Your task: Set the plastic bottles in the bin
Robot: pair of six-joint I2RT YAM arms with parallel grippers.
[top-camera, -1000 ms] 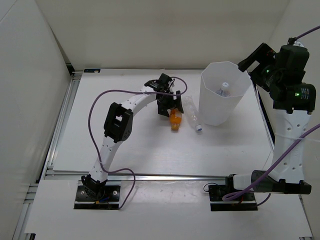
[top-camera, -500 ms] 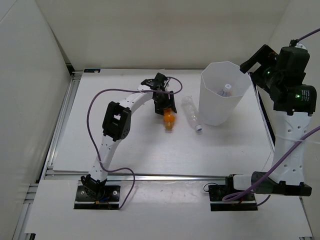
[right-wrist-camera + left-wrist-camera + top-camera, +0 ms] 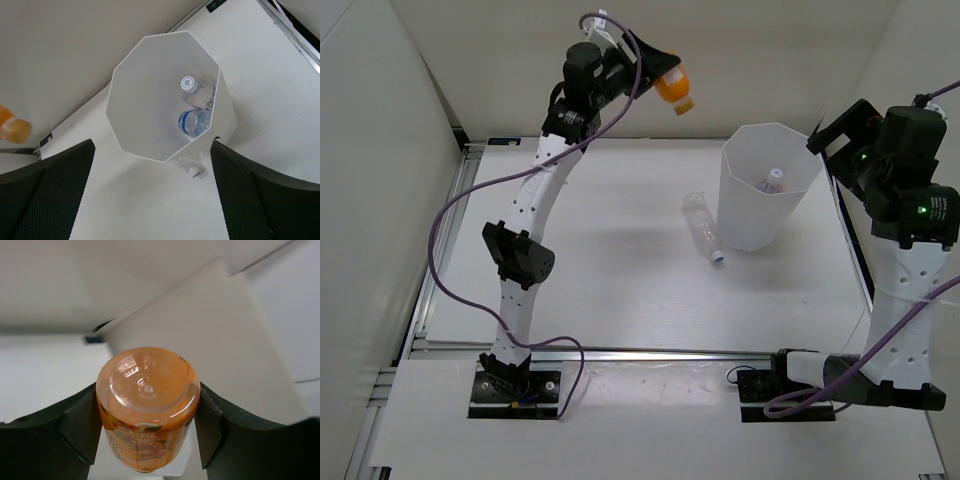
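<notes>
I should next swing my left gripper to the right in the top view, over the bin's opening, which is wide open, and let go of the orange bottle.
My left gripper is raised high at the back, left of the bin, and is shut on the orange plastic bottle. In the left wrist view the bottle's base faces the camera, pinched between both black fingers, with the left gripper around it. The tall white faceted bin stands at the right back and holds two bottles: a white-capped one and a blue-labelled one. A clear bottle lies on the table against the bin's left foot. My right gripper hovers open above the bin.
The white table mat is framed by aluminium rails on the left and near sides. White walls close in at the back and both sides. The right arm's upright column stands just right of the bin.
The left gripper closed on the orange bottle on the table, then the arm swung up and back, carrying it high in the air. The right arm barely moved.
</notes>
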